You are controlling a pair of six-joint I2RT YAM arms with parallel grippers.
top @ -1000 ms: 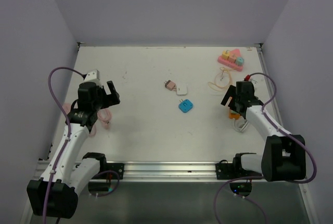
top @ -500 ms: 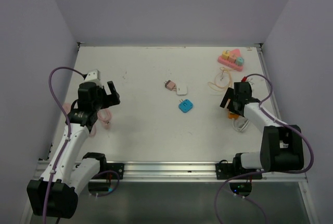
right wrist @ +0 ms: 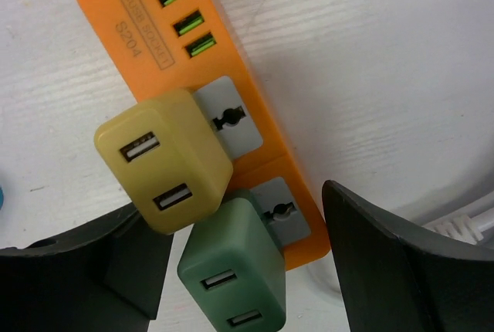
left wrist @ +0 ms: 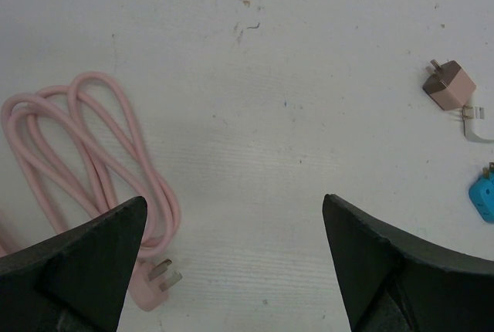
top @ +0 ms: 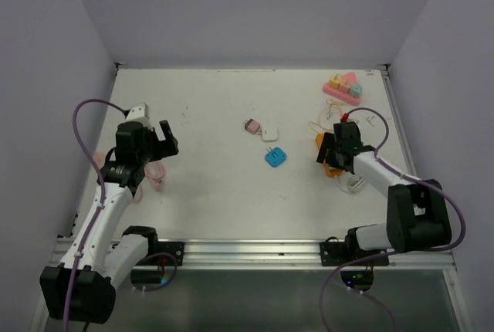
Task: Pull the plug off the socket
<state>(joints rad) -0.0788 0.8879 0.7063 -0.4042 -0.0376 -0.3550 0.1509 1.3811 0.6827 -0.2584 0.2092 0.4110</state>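
Note:
Next, my left gripper will go to the right in the top view, lower over the yellow USB plug (right wrist: 166,158) and close, because the yellow plug still sits in the power strip's socket.
An orange power strip (right wrist: 154,31) lies on the white table, and it also shows in the top view (top: 320,141). A yellow USB plug (right wrist: 166,158) and a green USB plug (right wrist: 231,266) sit in its two sockets. My right gripper (right wrist: 243,208) holds the strip and is moving it left, with one finger to the left of the two plugs and the other finger to the right of the strip. In the top view the right gripper (top: 332,154) covers most of the strip. My left gripper (left wrist: 234,201) is open and empty over bare table at the left, as the top view (top: 158,141) also shows.
A coiled pink cable (left wrist: 85,154) with its plug (left wrist: 150,282) lies by the left gripper. A pink adapter (top: 251,125), a white one (top: 270,133) and a blue one (top: 275,157) lie mid-table. A toy block set (top: 343,87) and a yellow loop (top: 328,120) are at the back right. The strip's white cord (top: 355,185) lies near it.
My right gripper has moved left and now sits over the orange strip. The left arm has not moved.

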